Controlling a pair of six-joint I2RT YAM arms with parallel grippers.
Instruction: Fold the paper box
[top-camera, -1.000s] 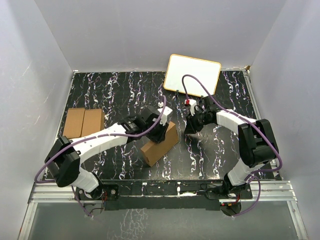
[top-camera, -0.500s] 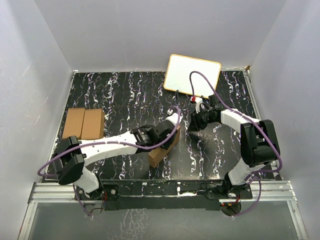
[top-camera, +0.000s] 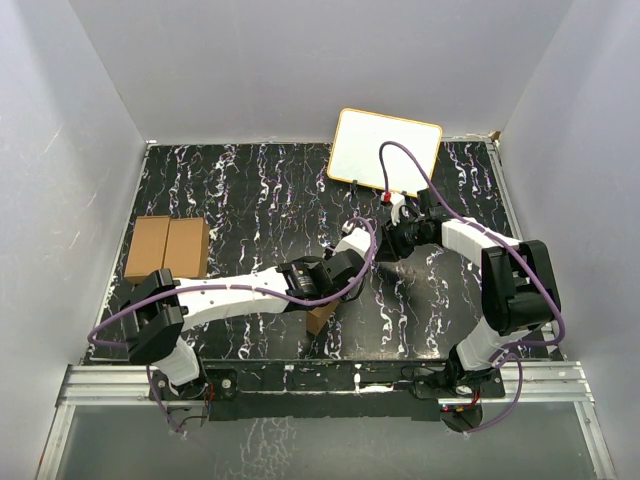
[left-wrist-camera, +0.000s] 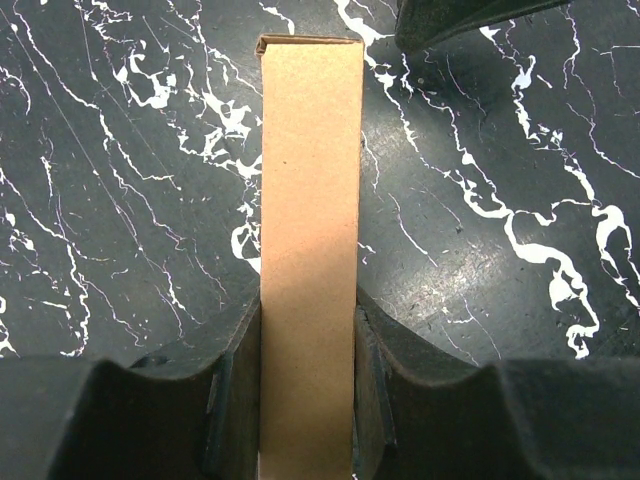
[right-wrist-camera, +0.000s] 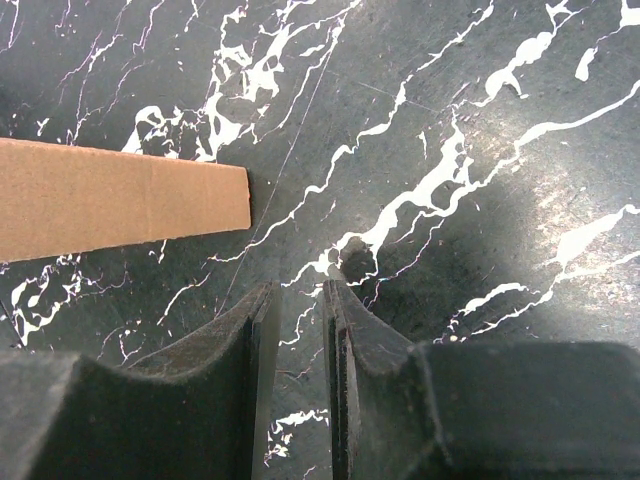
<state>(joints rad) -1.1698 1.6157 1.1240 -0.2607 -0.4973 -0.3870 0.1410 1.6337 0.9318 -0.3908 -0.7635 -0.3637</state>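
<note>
My left gripper will go up, move toward the twin cartons and come down to release the box (top-camera: 318, 319) on the tabletop beside them, because that part of the tabletop is empty.
The paper box (left-wrist-camera: 310, 200) is a slim brown carton standing on its narrow edge on the black marbled table. My left gripper (left-wrist-camera: 308, 300) is shut on it, one finger against each broad side. From the top view only a brown corner of the box (top-camera: 318, 319) shows under the left gripper (top-camera: 335, 276). My right gripper (top-camera: 389, 250) hovers just right of the box's far end (right-wrist-camera: 110, 195). Its fingers (right-wrist-camera: 297, 290) are open by a narrow gap with nothing between them.
A twin pair of brown cartons (top-camera: 167, 247) lies at the left edge of the table. A white board with a yellow rim (top-camera: 385, 150) leans at the back. White walls enclose the table on three sides.
My left arm has swung right and forward, carrying the box along on its narrow edge so it is now mostly hidden beneath the arm. The right gripper drew back slightly to the right.
</note>
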